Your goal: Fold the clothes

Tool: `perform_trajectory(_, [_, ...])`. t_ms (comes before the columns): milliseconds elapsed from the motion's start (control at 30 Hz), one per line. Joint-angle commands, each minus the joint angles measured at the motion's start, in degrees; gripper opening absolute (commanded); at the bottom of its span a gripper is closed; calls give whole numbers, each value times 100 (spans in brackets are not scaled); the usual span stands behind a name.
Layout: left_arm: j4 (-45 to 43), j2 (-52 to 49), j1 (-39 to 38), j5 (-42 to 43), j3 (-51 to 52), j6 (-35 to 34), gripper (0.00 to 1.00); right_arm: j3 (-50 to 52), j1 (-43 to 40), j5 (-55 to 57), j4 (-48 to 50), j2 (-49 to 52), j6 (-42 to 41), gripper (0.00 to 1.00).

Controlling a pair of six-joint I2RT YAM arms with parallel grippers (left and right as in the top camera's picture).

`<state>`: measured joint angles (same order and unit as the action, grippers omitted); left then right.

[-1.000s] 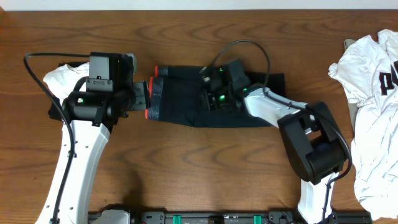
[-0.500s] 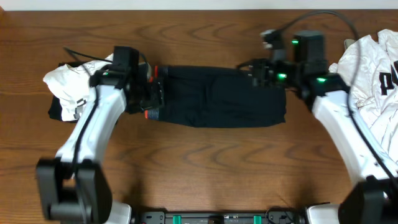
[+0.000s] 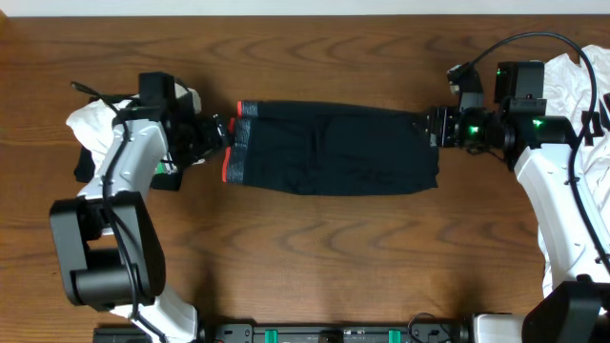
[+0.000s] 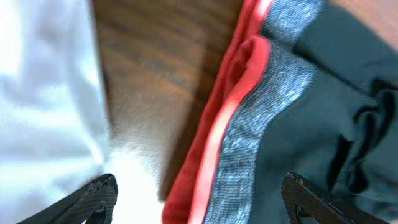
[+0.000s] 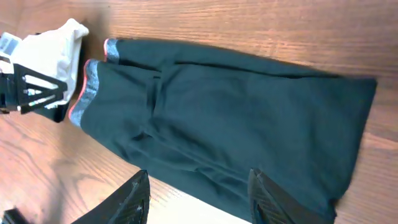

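My left gripper should go down and to the right in the overhead view, onto the grey waistband's red-orange edge (image 3: 232, 152) (image 4: 212, 162), because that edge runs between its spread fingers.
The black pants (image 3: 334, 148) lie folded in a long flat band across the middle of the table. Their grey waistband with its red-orange edge (image 3: 233, 143) is at the left end. My left gripper (image 3: 222, 133) is at that end and stands wide open. In the left wrist view the waistband (image 4: 261, 124) lies between and beyond its fingertips (image 4: 102, 190). My right gripper (image 3: 432, 129) hovers at the pants' right end, open. The right wrist view shows the pants (image 5: 217, 106) spread below its spread fingers (image 5: 134, 199).
A white T-shirt (image 3: 91, 124) lies bunched on something dark at the left, beside my left arm, and shows again in both wrist views (image 4: 43, 93) (image 5: 56, 50). Another white T-shirt with black lettering (image 3: 577, 71) is heaped at the right edge. Bare wooden table (image 3: 305, 257) in front.
My right gripper left the middle of the pants, moved to their right end and opened. My left gripper opened wider at the waistband. The pants now lie with their legs folded back over themselves.
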<state>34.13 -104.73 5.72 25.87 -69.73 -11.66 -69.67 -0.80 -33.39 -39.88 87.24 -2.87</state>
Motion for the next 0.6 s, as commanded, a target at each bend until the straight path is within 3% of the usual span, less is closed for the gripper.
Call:
perform_trajectory(0, [-74,-457,37,922,26,306,87,2,-33,61,-20,-105,214,49])
perform_trajectory(167, [-90,-1005,44,1429,26,664,87,2,-33,61,-66,-105,212,48])
perform_trajectory(567, [-256,-1285,-234,1497,26,673,86,2,-33,87,-85,-105,210,43])
